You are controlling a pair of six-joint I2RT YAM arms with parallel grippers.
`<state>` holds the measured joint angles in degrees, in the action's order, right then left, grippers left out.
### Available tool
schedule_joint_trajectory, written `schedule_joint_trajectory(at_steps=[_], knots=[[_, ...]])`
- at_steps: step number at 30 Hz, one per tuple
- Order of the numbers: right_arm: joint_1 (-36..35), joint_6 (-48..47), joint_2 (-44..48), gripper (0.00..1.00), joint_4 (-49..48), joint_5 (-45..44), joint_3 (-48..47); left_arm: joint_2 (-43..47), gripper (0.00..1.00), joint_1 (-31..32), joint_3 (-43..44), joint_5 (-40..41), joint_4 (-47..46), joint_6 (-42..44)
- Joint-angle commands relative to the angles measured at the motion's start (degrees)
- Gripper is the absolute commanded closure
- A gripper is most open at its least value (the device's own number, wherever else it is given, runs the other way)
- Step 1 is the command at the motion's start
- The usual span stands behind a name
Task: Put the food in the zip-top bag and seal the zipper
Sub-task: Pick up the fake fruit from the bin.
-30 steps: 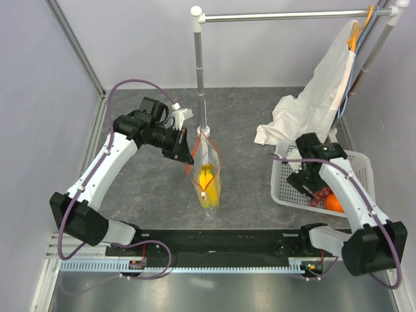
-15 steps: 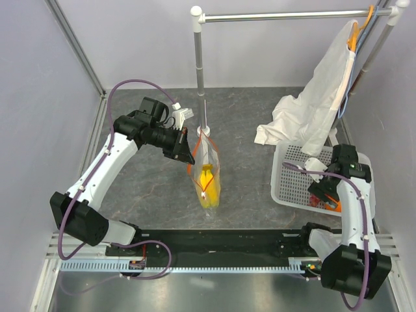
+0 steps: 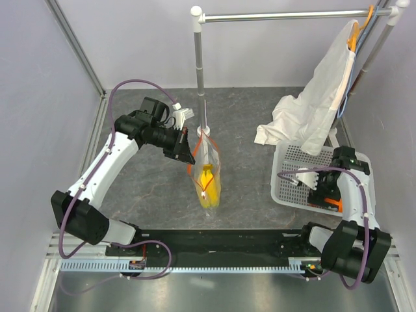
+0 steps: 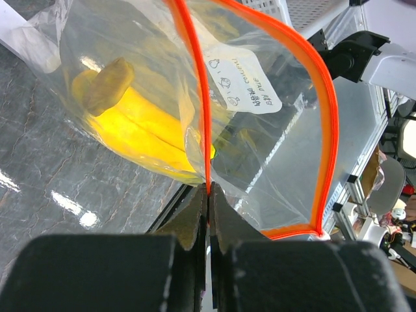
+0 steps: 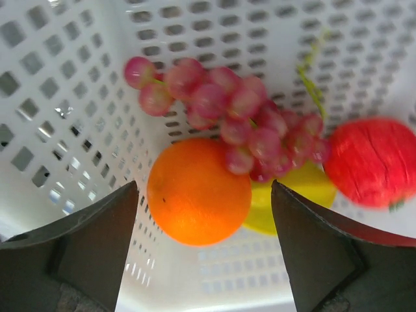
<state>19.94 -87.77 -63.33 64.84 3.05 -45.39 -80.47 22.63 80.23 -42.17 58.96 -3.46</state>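
Note:
My right gripper will next move past the orange toward the zip-top bag, and then it will come down onto the grapes (image 5: 244, 114).
The clear zip-top bag (image 3: 208, 172) hangs upright at mid-table with a yellow banana (image 3: 207, 185) inside; the banana also shows in the left wrist view (image 4: 140, 120). My left gripper (image 3: 186, 148) is shut on the bag's red zipper strip (image 4: 203, 97), and the mouth gapes open to its right. My right gripper (image 3: 327, 190) is open over the white mesh basket (image 3: 289, 175). In the right wrist view its jaws stand wide, above the round orange (image 5: 198, 190), with pinkish red grapes (image 5: 244, 114), a small red fruit (image 5: 370, 162) and a yellow fruit (image 5: 292, 201) beside it.
A metal hanger rack stands at the back, its post (image 3: 200, 58) just behind the bag. A large white garment on a hanger (image 3: 318, 104) hangs from the rack's right end and drapes onto the table beside the basket. Grey walls close in left and right.
My right arm has swung right and toward the near edge, from the basket's left part to its right end over the fruit. The left arm and bag have stayed still.

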Motion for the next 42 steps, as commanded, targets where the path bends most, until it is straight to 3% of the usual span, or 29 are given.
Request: schedule_joint_trajectory(at_steps=[1,7,17,20,23,24,27,32,42], knots=[[0.1,-16.3,-0.9,0.10,0.3,2.4,3.6,-0.9,0.98,0.1,0.0,-0.7,-1.3,1.7],[-0.3,-21.1,-5.0,0.08,-6.2,-1.8,6.2,-1.9,0.98,0.1,-0.2,-1.2,-1.0,1.4],[-3.9,-20.9,-10.5,0.10,-11.3,2.0,5.3,-3.6,0.98,0.1,0.2,-1.3,-1.0,1.4],[-6.1,-19.9,-10.6,0.19,-13.4,3.3,6.5,-3.7,0.98,0.1,0.2,-1.3,-1.0,1.3],[-7.1,-18.0,-11.0,0.41,-14.5,4.8,6.3,-3.6,0.98,0.1,-0.1,-1.3,-1.0,1.2],[-7.2,-17.0,-11.2,0.54,-13.4,5.1,5.0,-3.5,0.98,0.1,-0.2,-1.1,-1.0,1.2],[-7.5,-16.1,-12.1,0.74,-9.0,7.1,0.8,-3.0,0.98,0.1,-0.5,-0.8,-1.0,1.3],[-9.1,-13.8,-10.8,1.00,0.4,12.9,-6.9,-2.9,0.98,0.1,-0.1,-0.5,-1.0,1.2],[-18.3,-6.5,-3.7,1.00,6.5,21.4,-12.3,-2.9,0.98,0.1,-0.7,-0.5,-1.3,0.9]])
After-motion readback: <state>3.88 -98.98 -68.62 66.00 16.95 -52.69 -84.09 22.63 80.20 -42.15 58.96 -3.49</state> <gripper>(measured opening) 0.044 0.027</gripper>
